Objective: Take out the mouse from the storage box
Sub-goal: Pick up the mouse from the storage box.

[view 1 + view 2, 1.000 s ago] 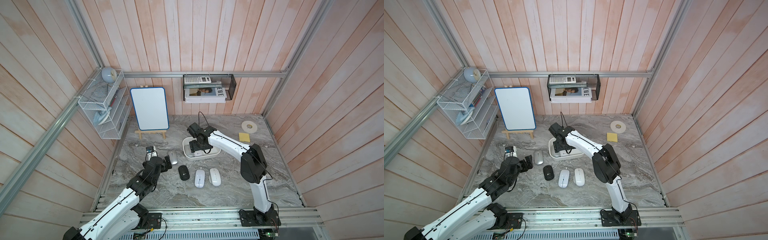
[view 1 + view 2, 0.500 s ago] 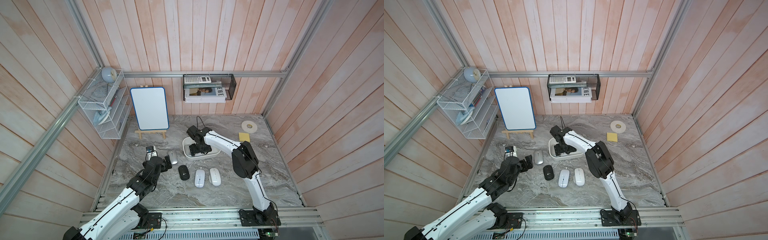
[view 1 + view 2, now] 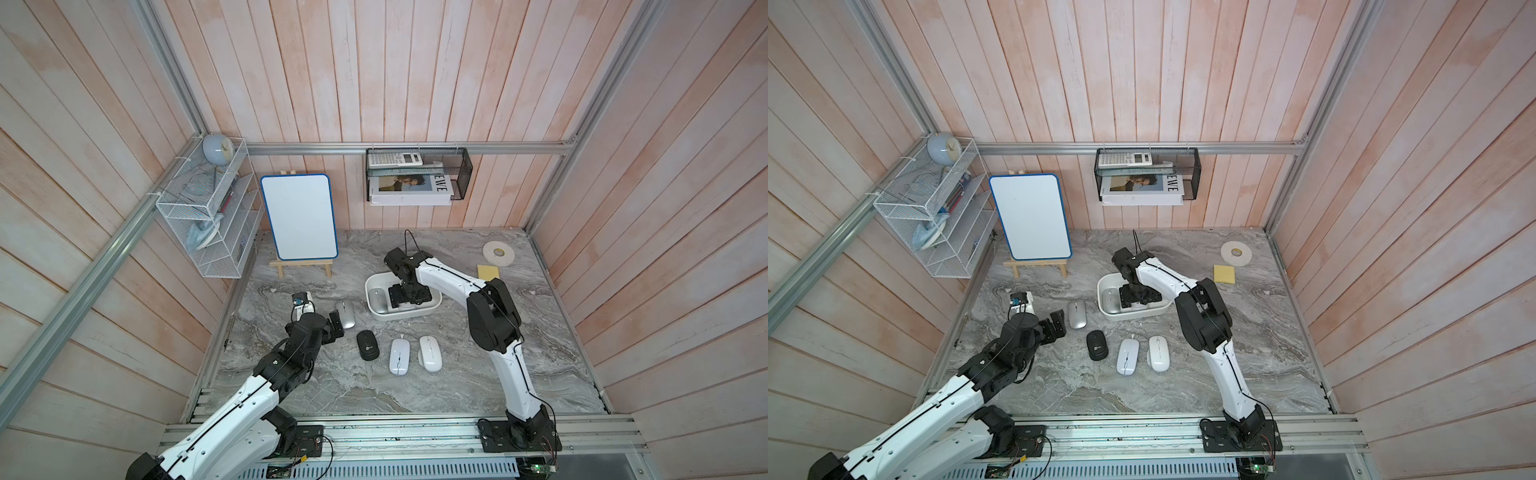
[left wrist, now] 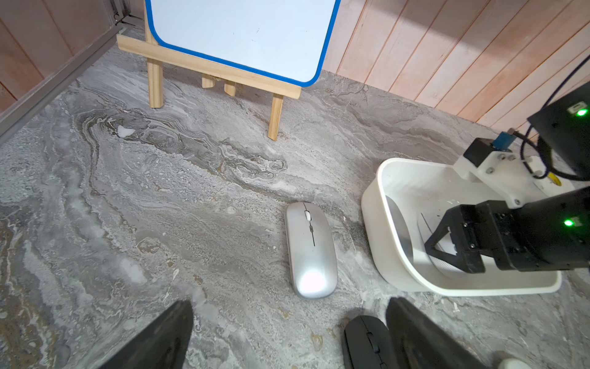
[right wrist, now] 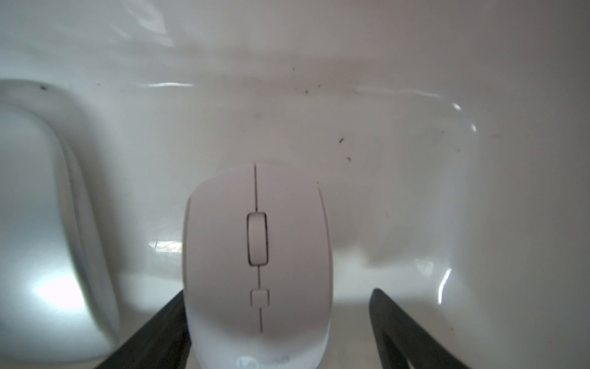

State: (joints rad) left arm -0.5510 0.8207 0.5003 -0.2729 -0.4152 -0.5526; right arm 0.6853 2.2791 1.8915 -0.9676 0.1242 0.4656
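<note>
I should next keep my right gripper low in the storage box (image 3: 399,318) and close its fingers across the white mouse's long sides, as the end of one finger is still clear of it.
The white storage box (image 3: 399,318) (image 3: 1133,318) sits mid-table. My right gripper (image 3: 409,296) (image 3: 1139,296) reaches down into it. In the right wrist view this gripper (image 5: 278,292) is open and straddles a white mouse (image 5: 258,255). One finger touches the mouse's side, and the other stands apart from it with a gap. A silver mouse (image 3: 376,300) (image 5: 38,239) lies beside it in the box. My left gripper (image 3: 336,326) (image 4: 290,302) hovers open over the table, left of the box, holding nothing.
On the table lie a silver mouse (image 3: 345,313) (image 4: 311,249) left of the box, and a black mouse (image 3: 368,345) and two white mice (image 3: 400,356) (image 3: 430,353) in front of it. A whiteboard on an easel (image 3: 299,222) stands behind. A tape roll (image 3: 498,253) and a yellow pad (image 3: 488,273) lie back right.
My right gripper has settled lower in the box around the white mouse, and its jaws have narrowed slightly. The left arm has not moved.
</note>
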